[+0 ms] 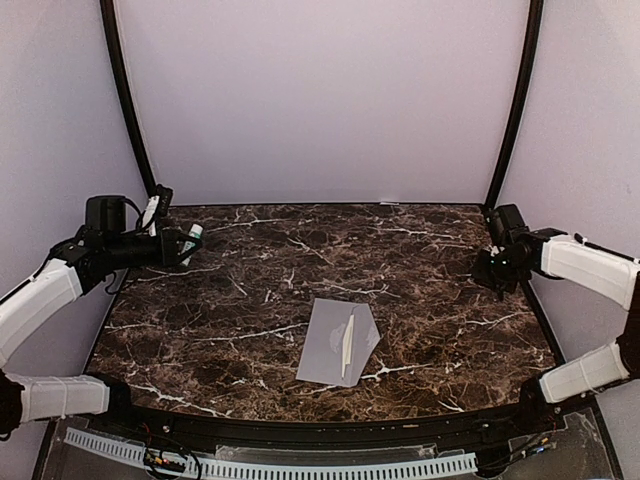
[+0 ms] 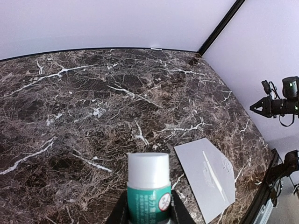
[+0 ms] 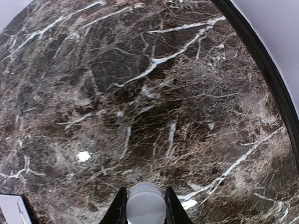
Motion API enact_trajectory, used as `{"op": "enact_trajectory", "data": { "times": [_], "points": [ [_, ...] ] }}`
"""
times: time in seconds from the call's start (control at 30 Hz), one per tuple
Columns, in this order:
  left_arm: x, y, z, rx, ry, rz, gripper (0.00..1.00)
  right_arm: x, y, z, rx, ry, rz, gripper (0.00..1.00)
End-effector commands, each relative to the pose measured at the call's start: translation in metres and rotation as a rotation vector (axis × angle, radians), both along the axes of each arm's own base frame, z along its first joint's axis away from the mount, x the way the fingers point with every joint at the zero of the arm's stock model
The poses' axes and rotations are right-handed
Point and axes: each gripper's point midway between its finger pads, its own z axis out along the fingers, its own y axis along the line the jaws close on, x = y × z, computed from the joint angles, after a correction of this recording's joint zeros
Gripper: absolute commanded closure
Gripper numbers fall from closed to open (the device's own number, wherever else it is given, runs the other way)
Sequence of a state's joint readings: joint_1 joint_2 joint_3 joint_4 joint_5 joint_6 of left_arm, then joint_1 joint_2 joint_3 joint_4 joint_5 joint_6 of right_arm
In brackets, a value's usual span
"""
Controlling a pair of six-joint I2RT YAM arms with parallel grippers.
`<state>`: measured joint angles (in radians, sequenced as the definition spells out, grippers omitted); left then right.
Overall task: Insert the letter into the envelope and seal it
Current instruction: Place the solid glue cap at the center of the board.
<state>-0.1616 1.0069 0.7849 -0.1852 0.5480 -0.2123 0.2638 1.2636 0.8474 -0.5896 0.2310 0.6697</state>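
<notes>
The bare marble by the black rim (image 1: 499, 304) (image 3: 210, 151) lies clear of the envelope, so the robot's right gripper should lower the white round cap onto that spot next.
The grey envelope (image 1: 328, 345) lies flat on the marble table, front of centre; it also shows in the left wrist view (image 2: 196, 163) and as a corner in the right wrist view (image 3: 9, 209). The letter (image 1: 347, 345) shows only as a narrow pale strip (image 2: 212, 173) running along the envelope. My left gripper (image 1: 183, 246) hovers at the far left, well away from the envelope, shut on a green glue stick (image 2: 148, 186) with a white top. Held at the far right edge, my right gripper (image 1: 488, 268) is shut on a white round cap (image 3: 145, 207).
The dark marble table (image 1: 250, 300) is bounded by a black rim and two black posts (image 1: 130, 110) at the back corners, with pale walls behind. A white ribbed strip (image 1: 280, 465) runs along the near edge by the arm bases.
</notes>
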Motion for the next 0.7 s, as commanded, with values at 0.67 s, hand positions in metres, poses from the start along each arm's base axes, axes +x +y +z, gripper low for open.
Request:
{"op": "enact_trajectory", "data": {
  "times": [0.67],
  "points": [
    [0.006, 0.016, -0.041, 0.124, 0.040, 0.013, 0.98, 0.040, -0.095, -0.084, -0.111, 0.143, -0.122, 0.91]
  ]
}}
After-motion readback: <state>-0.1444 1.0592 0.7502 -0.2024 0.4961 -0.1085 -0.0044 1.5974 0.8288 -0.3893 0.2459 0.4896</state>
